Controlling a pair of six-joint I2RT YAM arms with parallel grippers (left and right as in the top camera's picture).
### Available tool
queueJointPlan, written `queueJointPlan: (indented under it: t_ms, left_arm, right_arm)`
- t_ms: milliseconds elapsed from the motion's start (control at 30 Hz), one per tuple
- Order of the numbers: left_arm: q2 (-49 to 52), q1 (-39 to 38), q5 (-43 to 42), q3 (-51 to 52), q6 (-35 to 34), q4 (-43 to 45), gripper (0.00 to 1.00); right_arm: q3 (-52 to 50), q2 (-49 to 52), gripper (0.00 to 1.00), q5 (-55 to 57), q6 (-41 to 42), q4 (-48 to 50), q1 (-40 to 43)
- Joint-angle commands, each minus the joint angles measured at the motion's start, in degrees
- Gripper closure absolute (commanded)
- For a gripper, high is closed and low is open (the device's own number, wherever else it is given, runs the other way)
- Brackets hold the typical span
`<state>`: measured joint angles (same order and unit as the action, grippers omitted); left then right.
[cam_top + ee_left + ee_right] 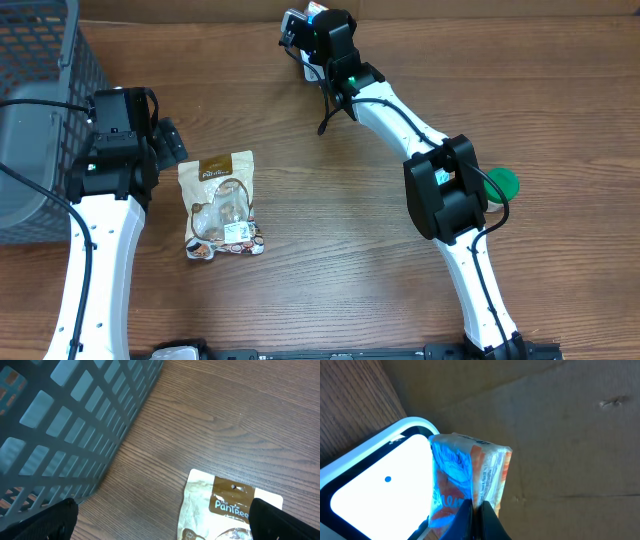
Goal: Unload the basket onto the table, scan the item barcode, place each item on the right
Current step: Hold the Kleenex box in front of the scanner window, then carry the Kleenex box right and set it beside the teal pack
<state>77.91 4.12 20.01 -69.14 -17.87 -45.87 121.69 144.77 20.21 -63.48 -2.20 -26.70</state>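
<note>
The packet [314, 9] has already been at the scanner's lit side, so the right gripper will next move back and down to the spot beside the green disc to let go of it.
My right gripper [476, 510] is shut on the edge of a blue and orange packet [470, 475], the item, and holds it upright against the lit white face of a scanner [380, 490]. In the overhead view this happens at the table's far edge, with the right gripper [318, 22], the packet [314, 9] and the scanner [293, 28] close together. No barcode is visible on the packet. My left gripper [164, 522] is wide open above the wood, with its right fingertip [282, 522] over the top of a brown and white pouch [225, 510].
A grey slatted basket [40, 60] stands at the far left, close to the left gripper [165, 140]. The pouch [222, 205] lies flat just right of the left arm. A green disc [500, 183] sits by the right arm. A cardboard wall [560, 435] backs the scanner.
</note>
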Motion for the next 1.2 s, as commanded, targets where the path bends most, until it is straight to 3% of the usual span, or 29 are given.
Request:
queueJointPlan:
  t_ms: [0, 200, 433, 533, 600, 633, 833, 1000, 1167]
  left_arm:
    - [0.1, 0.0, 0.9, -0.7, 0.1, 0.0, 0.0]
    - [0.1, 0.0, 0.9, -0.7, 0.1, 0.0, 0.0]
    - [0.1, 0.0, 0.9, -0.7, 0.1, 0.0, 0.0]
    - [0.1, 0.0, 0.9, -0.7, 0.1, 0.0, 0.0]
    - [0.1, 0.0, 0.9, -0.7, 0.1, 0.0, 0.0]
    - [0.1, 0.0, 0.9, -0.7, 0.1, 0.0, 0.0]
    - [0.1, 0.0, 0.9, -0.7, 0.1, 0.0, 0.0]
    - [0.1, 0.0, 0.9, -0.7, 0.1, 0.0, 0.0]
    - [0.1, 0.0, 0.9, -0.7, 0.1, 0.0, 0.0]
  right_arm:
    - [0.5, 0.1, 0.96, 1.7, -1.6, 0.4, -0.2]
    - [0.5, 0.0, 0.96, 4.2, 0.7, 0.5, -0.2]
    - [0.5, -9.7, 0.96, 4.2, 19.6, -7.5, -2.9]
    - [0.5, -19.7, 0.96, 4.1, 36.7, -21.6, -3.0]
    - [0.5, -23.7, 0.96, 3.3, 43.2, -29.1, -2.6]
    - [0.5, -27.2, 0.96, 1.9, 49.2, -37.1, -1.9]
    - [0.5, -36.6, 0.96, -17.6, 72.5, -73.6, 7.2]
    - [-6.3, -36.3, 0.96, -25.4, 74.0, -82.8, 14.0]
    - [-21.3, -36.3, 0.96, -25.4, 74.2, -79.1, 19.1]
